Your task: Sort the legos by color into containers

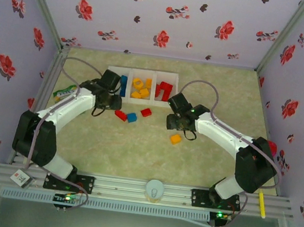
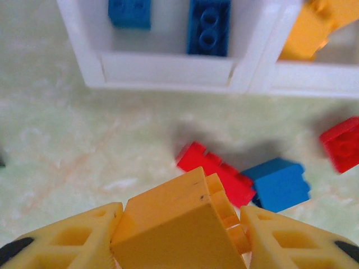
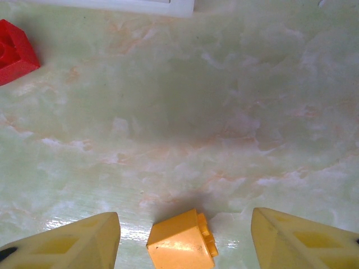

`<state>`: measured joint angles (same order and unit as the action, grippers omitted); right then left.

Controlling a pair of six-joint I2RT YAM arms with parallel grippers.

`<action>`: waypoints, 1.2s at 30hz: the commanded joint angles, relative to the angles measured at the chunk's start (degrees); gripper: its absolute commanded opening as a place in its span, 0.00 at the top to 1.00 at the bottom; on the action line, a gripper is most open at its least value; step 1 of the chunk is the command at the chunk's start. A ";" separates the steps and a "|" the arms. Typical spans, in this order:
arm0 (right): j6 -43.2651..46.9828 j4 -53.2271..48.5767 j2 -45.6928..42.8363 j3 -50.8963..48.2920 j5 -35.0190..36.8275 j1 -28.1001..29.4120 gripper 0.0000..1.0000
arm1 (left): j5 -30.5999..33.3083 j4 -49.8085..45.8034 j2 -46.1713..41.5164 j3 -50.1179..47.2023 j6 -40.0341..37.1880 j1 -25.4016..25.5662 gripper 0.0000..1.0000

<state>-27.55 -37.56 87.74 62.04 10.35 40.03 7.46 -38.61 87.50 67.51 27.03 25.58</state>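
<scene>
The tray's middle section (image 2: 320,33) already holds the yellow legos. My left gripper will carry the yellow-orange lego (image 2: 174,224) outward, past the blue section, and let it go there.
The white tray (image 1: 156,86) at the back has three compartments in a row: blue legos (image 2: 208,25) in the left one, yellow legos (image 1: 141,88) in the middle, red legos (image 1: 164,89) in the right. My left gripper (image 2: 180,219) is shut on a yellow-orange lego (image 2: 174,224), hovering just in front of the blue compartment. Below it on the table lie a red lego (image 2: 216,171), a blue lego (image 2: 280,184) and another red lego (image 2: 342,143). My right gripper (image 3: 185,221) is open, its fingers well above an orange lego (image 3: 180,242) on the table, apart from it.
A green packet (image 1: 64,92) lies at the table's left edge beside the left arm. A red object (image 1: 271,146) sits at the right edge behind the right arm. A white round piece (image 1: 154,189) rests on the front rail.
</scene>
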 commanded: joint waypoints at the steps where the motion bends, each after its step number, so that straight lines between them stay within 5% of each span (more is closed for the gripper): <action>1: -1.01 -0.19 -0.72 -0.20 1.34 0.30 0.36 | 0.71 -0.55 2.65 5.03 -1.52 -0.45 0.67; 23: -1.64 -1.59 -4.11 -0.91 2.06 0.31 0.36 | -0.98 1.20 34.04 42.97 -5.84 3.42 0.68; 28: -1.76 -1.98 -4.53 -0.99 2.40 0.31 0.36 | -0.50 -2.39 38.73 49.75 -6.28 3.43 0.36; 36: -1.53 -2.31 -5.24 -0.96 3.21 0.31 0.35 | 0.01 -3.06 34.49 47.79 -6.55 3.77 0.27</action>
<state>-27.75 -38.04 83.61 61.76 11.86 40.03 7.01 -39.81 125.49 115.44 21.80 28.99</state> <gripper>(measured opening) 0.646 0.727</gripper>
